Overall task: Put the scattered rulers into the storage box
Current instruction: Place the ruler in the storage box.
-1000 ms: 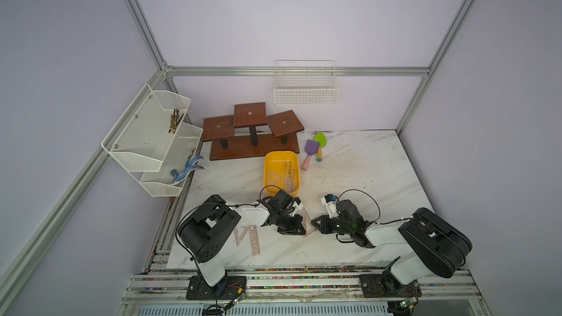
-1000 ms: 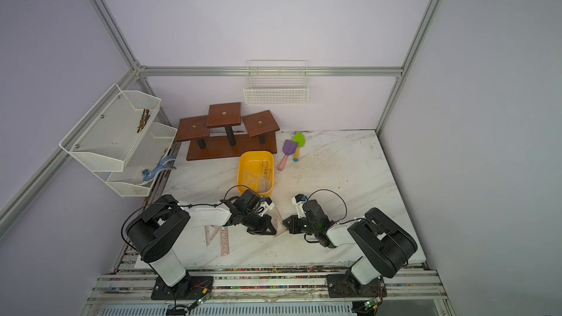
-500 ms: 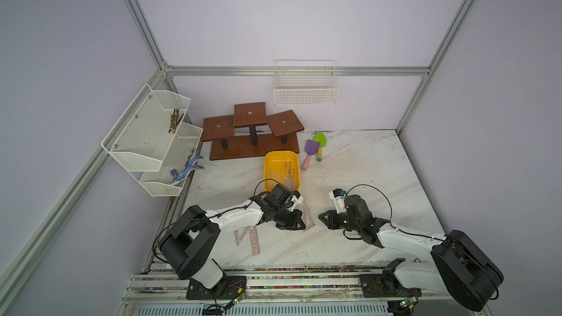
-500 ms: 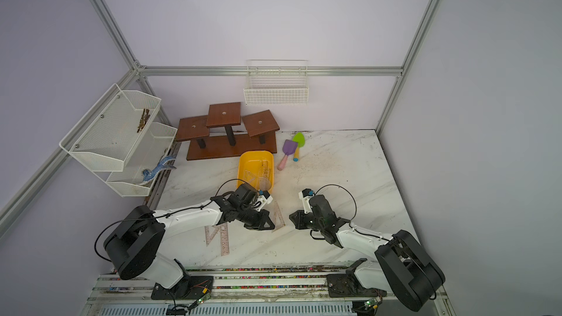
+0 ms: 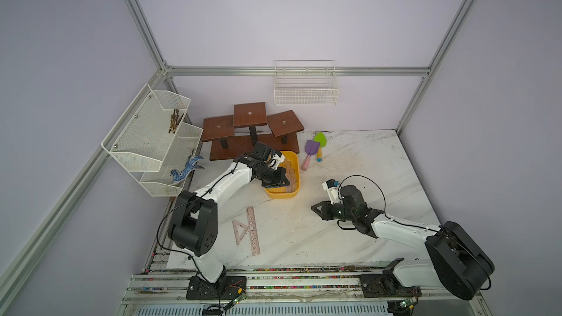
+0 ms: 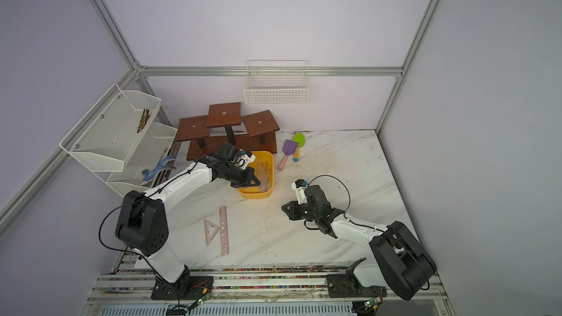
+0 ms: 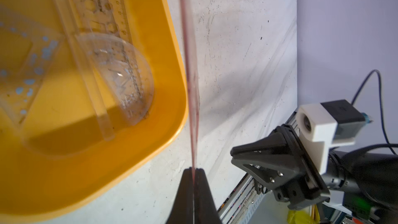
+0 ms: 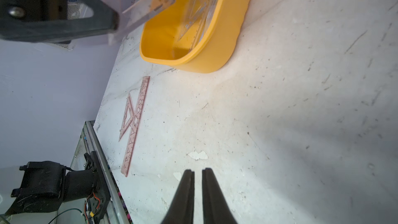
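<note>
Next, my left gripper lowers into the yellow storage box, over the clear protractor (image 7: 125, 78), and releases the pinkish see-through ruler, because it hangs above the box's rim.
The yellow storage box (image 5: 281, 195) (image 6: 255, 194) stands in mid-table. My left gripper (image 5: 281, 180) (image 7: 194, 169) is shut on a pinkish see-through ruler (image 7: 190, 82) (image 8: 150, 3), held edge-up over the box's near right rim (image 7: 172, 50). Inside lie a clear protractor (image 7: 125, 78), a stencil ruler (image 7: 101, 3) and a set square (image 7: 25, 67). A pink straight ruler (image 5: 253, 231) (image 8: 135, 123) and a set square (image 5: 240, 231) (image 8: 127, 117) lie on the table near the front. My right gripper (image 5: 314, 208) (image 8: 198, 170) hovers low to the right, its jaws narrowly open and holding nothing.
Purple (image 5: 311, 150) and green (image 5: 320, 141) toy shovels lie right of the box. A brown wooden stand (image 5: 252, 138) sits behind it. A white wire basket (image 5: 305, 92) hangs on the back wall, and a white mesh rack (image 5: 152, 135) stands at the left.
My left gripper has carried the ruler from the table in front of the box up and back over the box. My right gripper has risen a little from the table.
</note>
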{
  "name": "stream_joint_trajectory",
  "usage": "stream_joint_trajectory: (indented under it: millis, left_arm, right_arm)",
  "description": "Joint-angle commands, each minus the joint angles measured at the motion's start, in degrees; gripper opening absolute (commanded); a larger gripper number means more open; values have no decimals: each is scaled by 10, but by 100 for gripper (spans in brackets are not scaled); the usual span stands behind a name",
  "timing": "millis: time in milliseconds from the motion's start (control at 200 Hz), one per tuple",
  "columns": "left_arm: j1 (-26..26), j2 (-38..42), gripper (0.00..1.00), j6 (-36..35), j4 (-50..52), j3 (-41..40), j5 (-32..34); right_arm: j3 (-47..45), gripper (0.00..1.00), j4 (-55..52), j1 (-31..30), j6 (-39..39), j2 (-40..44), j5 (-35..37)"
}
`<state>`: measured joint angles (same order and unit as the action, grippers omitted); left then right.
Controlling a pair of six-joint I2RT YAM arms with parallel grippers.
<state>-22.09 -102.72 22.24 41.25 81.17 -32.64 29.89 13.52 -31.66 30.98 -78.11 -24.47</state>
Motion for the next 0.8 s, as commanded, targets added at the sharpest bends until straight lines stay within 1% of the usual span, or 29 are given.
stream_joint_trajectory:
  millis: [0,50,160,225,380,395,440,540,550,625,725,760,795]
  left_arm:
    - [10,-63,0,-60,75,58,-5]
    - [13,-89,0,-67,77,77,-11]
    - [13,-152,0,-85,114,147,-18]
    - [13,-180,0,-91,130,173,-15]
    - [13,-227,0,-97,155,205,-3]
    - [13,-232,0,-110,157,208,-4]
    - [13,-244,0,-114,164,218,-6]
    - [14,-255,0,-115,167,229,-4]
    - [14,-255,1,-115,168,229,-4]
    - [14,-251,21,-115,168,231,3]
    - [14,-231,45,-114,171,233,16]
    - [14,-218,51,-112,170,233,23]
    - [14,-203,54,-108,170,234,29]
  right_arm:
    - [21,16,24,11,-3,-15,-12]
    - [24,16,30,16,-3,-24,-18]
    - [37,15,37,28,-6,-49,-33]
    - [46,15,42,34,-7,-66,-48]
    - [47,15,68,42,2,-91,-74]
    - [47,15,69,43,2,-93,-76]
    - [47,15,73,44,3,-96,-78]
    - [47,15,79,46,5,-98,-85]
    - [47,15,79,46,5,-98,-86]
    - [49,16,80,46,5,-98,-91]
    - [50,19,81,48,5,-98,-99]
    - [52,20,79,48,4,-98,-101]
    - [54,20,76,49,4,-98,-104]
